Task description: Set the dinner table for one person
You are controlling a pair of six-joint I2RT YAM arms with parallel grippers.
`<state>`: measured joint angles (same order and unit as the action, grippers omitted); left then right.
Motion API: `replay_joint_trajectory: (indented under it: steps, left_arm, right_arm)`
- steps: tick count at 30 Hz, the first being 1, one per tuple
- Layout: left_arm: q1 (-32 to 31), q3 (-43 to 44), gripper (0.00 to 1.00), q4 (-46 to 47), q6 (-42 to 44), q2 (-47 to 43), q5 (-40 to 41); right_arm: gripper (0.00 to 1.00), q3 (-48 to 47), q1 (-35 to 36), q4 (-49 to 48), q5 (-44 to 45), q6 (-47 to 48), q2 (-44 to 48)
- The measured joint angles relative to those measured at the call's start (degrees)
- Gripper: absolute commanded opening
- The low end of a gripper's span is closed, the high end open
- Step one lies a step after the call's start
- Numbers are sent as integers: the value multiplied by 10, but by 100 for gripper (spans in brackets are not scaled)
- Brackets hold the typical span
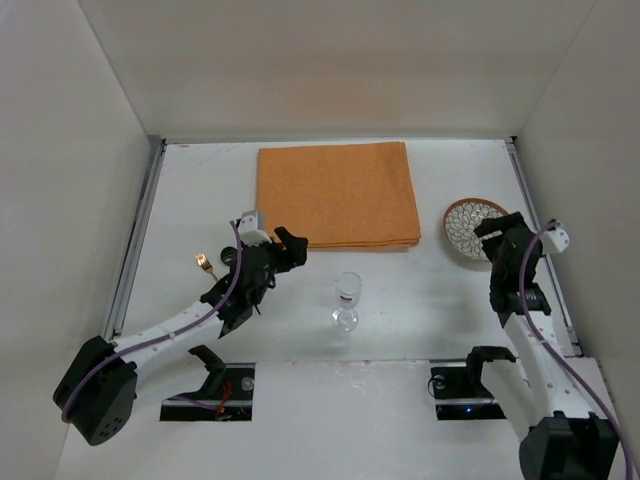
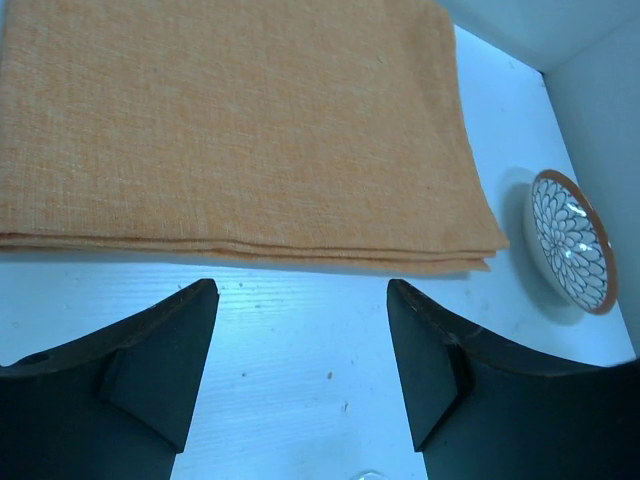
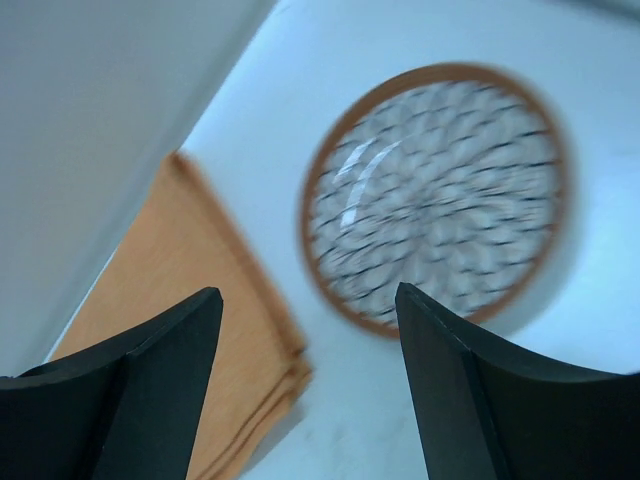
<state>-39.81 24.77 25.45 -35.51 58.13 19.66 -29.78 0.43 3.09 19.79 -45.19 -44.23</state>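
Observation:
The bowl's near brown rim (image 3: 541,262) lies below the right gripper, toward the right in the wrist view, so the right gripper will go down onto it on that side next.
The white dinner table (image 1: 440,290) carries a folded orange placemat (image 1: 338,193) at the back centre. It also shows in the left wrist view (image 2: 230,120) and the right wrist view (image 3: 190,290). A patterned bowl with a brown rim (image 1: 468,224) lies at the right, also in the left wrist view (image 2: 570,240) and the right wrist view (image 3: 435,195). A clear wine glass (image 1: 347,300) stands upright in the middle. A gold fork (image 1: 205,265) lies at the left, mostly hidden by the left arm. My left gripper (image 1: 290,248) is open and empty just in front of the placemat. My right gripper (image 1: 498,232) is open and empty over the bowl's near edge.
White walls close the table on three sides. Metal rails run along the left (image 1: 135,240) and right (image 1: 535,220) edges. The arm bases and their black mounts (image 1: 215,385) sit at the near edge.

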Motion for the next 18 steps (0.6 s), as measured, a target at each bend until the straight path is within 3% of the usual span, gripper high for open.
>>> replay_joint_trajectory:
  steps: [4,9,18]
  left_arm:
    - [-11,-61,67,60,18,-23,-9]
    - [-11,-97,67,116,28,-37,-23]
    - [-13,-110,68,146,33,-59,-30]
  right_arm:
    - [78,41,-96,21,34,-19,11]
    - [76,52,-170,23,27,-31,-61]
    - [70,17,-202,-42,-45,-40,-233]
